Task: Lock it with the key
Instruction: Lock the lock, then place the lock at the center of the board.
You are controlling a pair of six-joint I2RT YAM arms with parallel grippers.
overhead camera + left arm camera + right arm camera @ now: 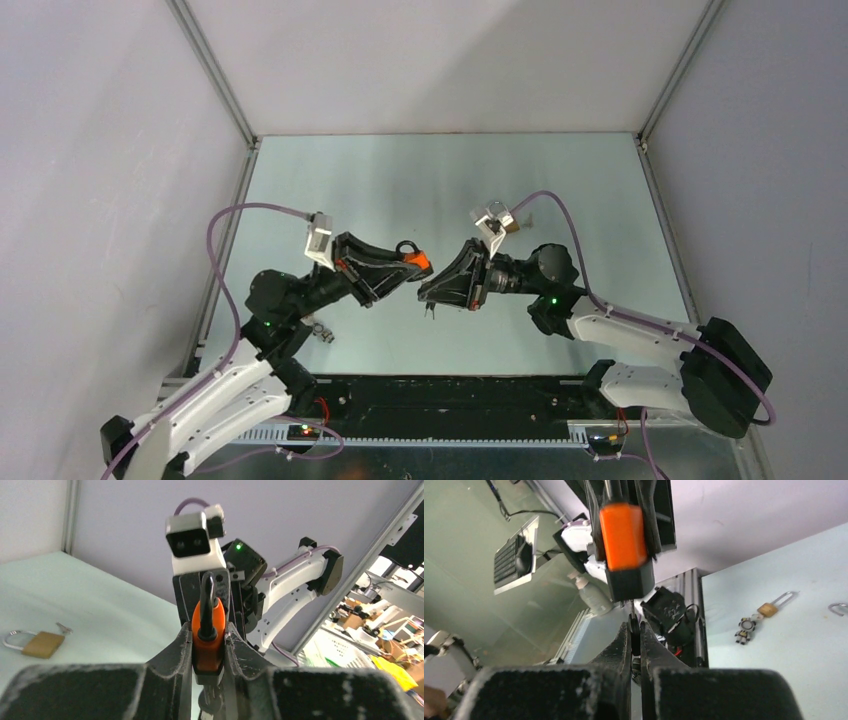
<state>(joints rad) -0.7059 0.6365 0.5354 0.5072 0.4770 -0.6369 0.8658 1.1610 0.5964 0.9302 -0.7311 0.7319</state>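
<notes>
The tabletop [125, 650] beside the brass padlock is bare and lies below the left gripper, to its right in the top view, so the robot should next lower the gripper across to release the orange padlock.
My left gripper [412, 266] is shut on an orange padlock [417, 262] with a black shackle and holds it above the table. The padlock shows between the left fingers in the left wrist view [208, 632], the shackle pointing away. My right gripper [428, 288] is shut on a black-headed key [634, 639] and faces the left gripper. In the right wrist view the key's blade meets the black base of the orange padlock [623, 537]. In the left wrist view the key [214, 696] sits under the padlock's base.
A brass padlock [41, 644] with keys lies on the table, also seen in the top view [510, 226]. A small brass lock with a figure keyring [754, 620] lies near the left arm's base [322, 330]. A silver shackle [839, 608] lies on the left part of the table.
</notes>
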